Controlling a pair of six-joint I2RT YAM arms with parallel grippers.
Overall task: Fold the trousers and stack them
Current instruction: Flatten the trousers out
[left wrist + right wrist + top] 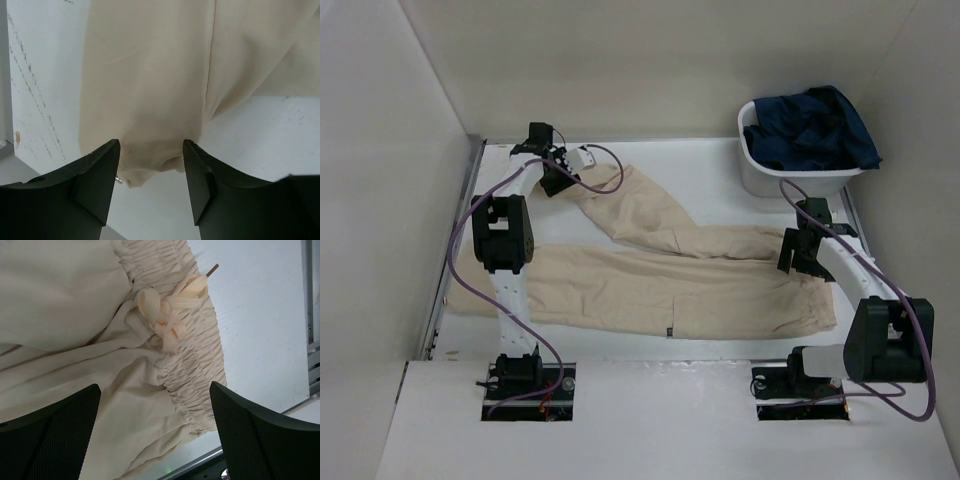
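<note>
My right gripper moves outward past the tied drawstring (167, 315), down onto the far end of the gathered elastic waistband next, as it's open nearer the drawstring.
Beige trousers (670, 285) lie spread on the white table, one leg running left, the other angled up to the far left. My left gripper (556, 172) is open over the hem of the far leg (150, 110), with the cuff end between its fingers (100, 175). My right gripper (802, 255) is open just above the elastic waistband (200, 360) and its tied drawstring (167, 315) at the right end. Dark blue trousers (815, 130) lie bunched in a white basket.
The white basket (760, 175) stands at the back right corner. Walls close in the table at the left and back. A metal rail (312, 340) runs along the table's right edge.
</note>
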